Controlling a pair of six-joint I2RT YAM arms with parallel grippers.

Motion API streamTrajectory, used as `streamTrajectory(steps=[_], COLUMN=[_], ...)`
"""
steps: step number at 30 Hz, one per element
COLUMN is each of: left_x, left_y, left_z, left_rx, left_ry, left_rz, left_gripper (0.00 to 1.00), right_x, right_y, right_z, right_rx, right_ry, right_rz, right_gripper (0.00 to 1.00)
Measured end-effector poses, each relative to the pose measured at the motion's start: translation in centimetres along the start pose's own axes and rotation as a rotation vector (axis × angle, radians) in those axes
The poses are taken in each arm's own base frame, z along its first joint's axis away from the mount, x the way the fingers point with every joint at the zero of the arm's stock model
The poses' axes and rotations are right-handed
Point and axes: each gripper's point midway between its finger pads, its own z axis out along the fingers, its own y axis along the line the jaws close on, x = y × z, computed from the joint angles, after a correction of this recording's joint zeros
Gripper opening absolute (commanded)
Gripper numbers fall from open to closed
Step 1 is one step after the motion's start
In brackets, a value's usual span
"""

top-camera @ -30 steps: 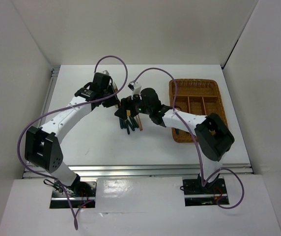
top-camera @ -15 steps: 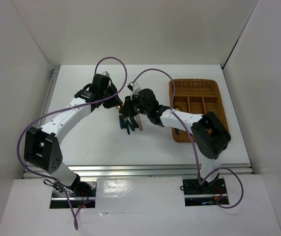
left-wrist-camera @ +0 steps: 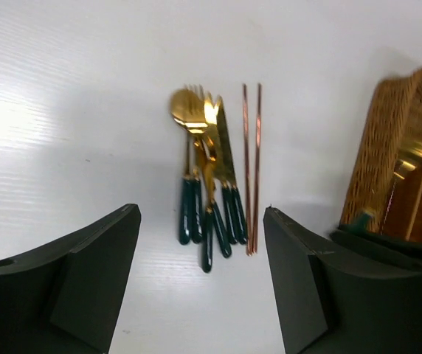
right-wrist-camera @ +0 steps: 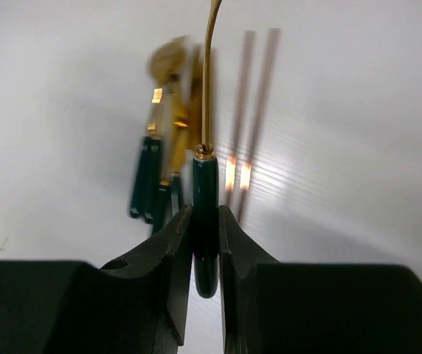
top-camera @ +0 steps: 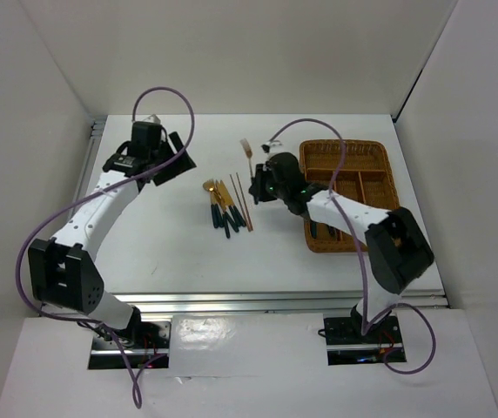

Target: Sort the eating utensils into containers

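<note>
The robot's right gripper will next go to the right in the top view and down over the tray's middle section to release the fork (top-camera: 246,148), because utensils already lie in the tray's pile-side section and the middle one is still empty.
My right gripper (right-wrist-camera: 205,221) is shut on the dark green handle of a gold fork (right-wrist-camera: 205,188), and its thin gold stem points away from the camera. From above, that fork (top-camera: 246,148) hangs over the table just left of the wicker tray (top-camera: 345,145), in the right gripper (top-camera: 258,185). The other green-handled gold utensils (top-camera: 219,207) lie bunched on the white table, with two brown chopsticks (top-camera: 243,205) beside them on the right. My left gripper (top-camera: 178,157) stands open and holds nothing, well left of the pile. Its wrist view shows the pile (left-wrist-camera: 207,169) and the chopsticks (left-wrist-camera: 251,162) ahead of its fingers.
The brown woven tray (left-wrist-camera: 388,147) has long narrow compartments and sits at the table's right side, under my right forearm. White walls enclose the table on the left, back and right. Purple cables loop above both arms.
The left gripper has opened and drawn back to the far left, away from the pile. The right gripper has shut on the fork and carried it to the right.
</note>
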Motion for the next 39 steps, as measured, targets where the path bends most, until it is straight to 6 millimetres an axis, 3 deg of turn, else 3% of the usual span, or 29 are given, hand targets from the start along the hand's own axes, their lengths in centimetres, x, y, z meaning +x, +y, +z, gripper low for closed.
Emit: streamTrajectory(steps=[4, 8, 13, 18, 25, 29, 37, 39], left_x=[-2.3, -2.2, -1.0, 0.8, 0.9, 0.9, 1.1, 1.1], left_y=[2.7, 3.6, 4.3, 5.7, 5.8, 5.9, 6.0, 6.0], left_z=[-0.3, -0.1, 1.7, 4.4, 5.4, 5.4, 5.3, 5.3], left_rx=[-0.039, -0.036, -0.022, -0.044, -0.05, -0.051, -0.055, -0.054], left_ry=[-0.039, -0.023, 0.046, 0.135, 0.175, 0.179, 0.184, 0.184], left_rz=[-0.023, -0.017, -0.011, -0.009, 0.02, 0.038, 0.04, 0.04], left_gripper=[0.85, 0.85, 0.84, 0.84, 0.82, 0.82, 0.82, 0.82], right_x=[-2.0, -3.4, -0.5, 2.6, 3.4, 3.7, 6.2, 6.5], right_y=[-4.9, -9.8, -15.6, -19.3, -25.1, -26.2, -26.3, -26.2], right_z=[-4.8, -9.5, -13.2, -16.6, -21.2, -21.5, -19.2, -18.9], right_rx=[0.163, 0.36, 0.618, 0.83, 1.033, 1.044, 0.961, 0.947], right_ry=[-0.044, -0.07, 0.043, 0.166, 0.215, 0.261, 0.391, 0.404], right_rz=[0.052, 0.121, 0.176, 0.189, 0.232, 0.192, 0.168, 0.169], right_gripper=[0.01, 0.01, 0.01, 0.02, 0.08, 0.09, 0.08, 0.18])
